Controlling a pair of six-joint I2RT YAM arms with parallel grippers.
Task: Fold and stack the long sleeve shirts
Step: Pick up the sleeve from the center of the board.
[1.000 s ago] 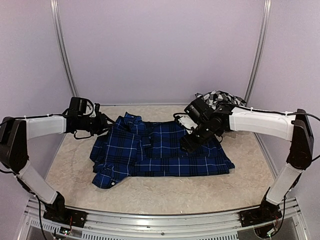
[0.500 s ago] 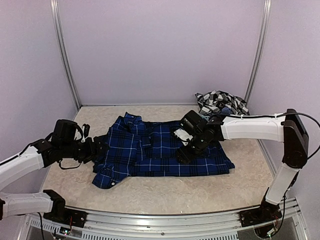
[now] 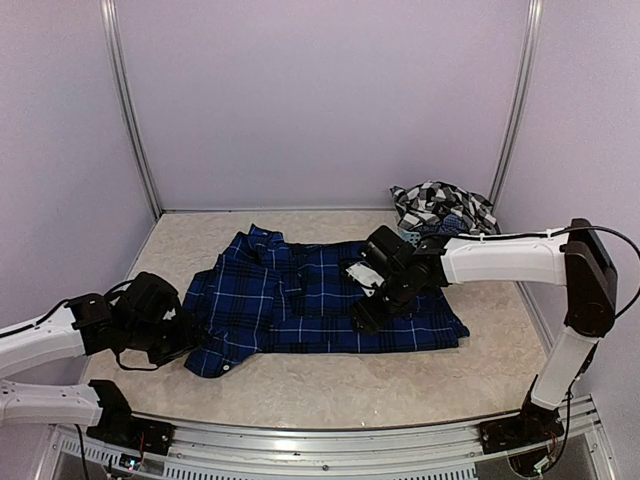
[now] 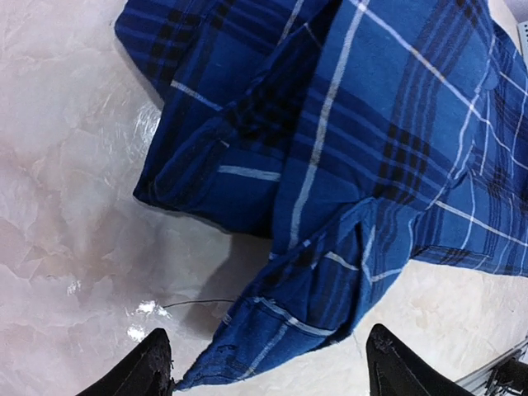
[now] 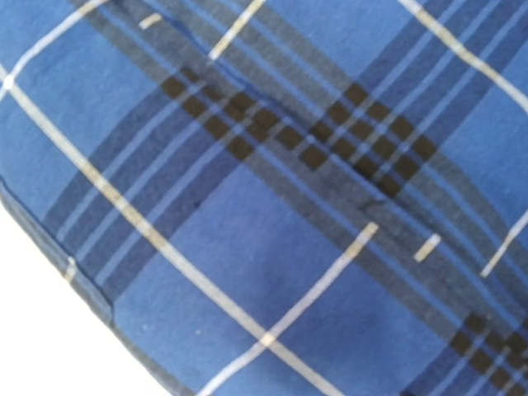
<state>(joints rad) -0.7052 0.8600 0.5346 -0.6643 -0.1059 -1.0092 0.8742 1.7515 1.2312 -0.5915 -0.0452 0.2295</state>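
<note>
I will lower my left gripper onto the cuff [image 3: 203, 366] [image 4: 221, 356] at the sleeve's loose near end next and close it, because that cuff is just below its open fingers.
The navy blue plaid shirt [image 3: 330, 305] lies spread on the table, its left side bunched. My left gripper [image 3: 188, 338] is open at the shirt's near-left corner. In the left wrist view, the left gripper [image 4: 268, 370] has its jaws wide apart, with the shirt's loose blue end [image 4: 272, 330] lying between them, not held. My right gripper [image 3: 363, 318] rests down on the middle of the navy shirt. The right wrist view shows only close blue plaid cloth [image 5: 272, 247], and the fingers are hidden. The black-and-white checked shirt [image 3: 442, 203] lies crumpled at the back right.
A small grey-blue basket [image 3: 408, 232] sits partly under the checked shirt at the back right. Purple walls with metal posts [image 3: 131, 110] enclose the table on three sides. Bare marbled tabletop [image 3: 340, 385] lies along the near edge.
My left arm has swung from the back left down toward the near edge, and its gripper now sits at the shirt's near-left corner. My right gripper has moved slightly left and down onto the shirt.
</note>
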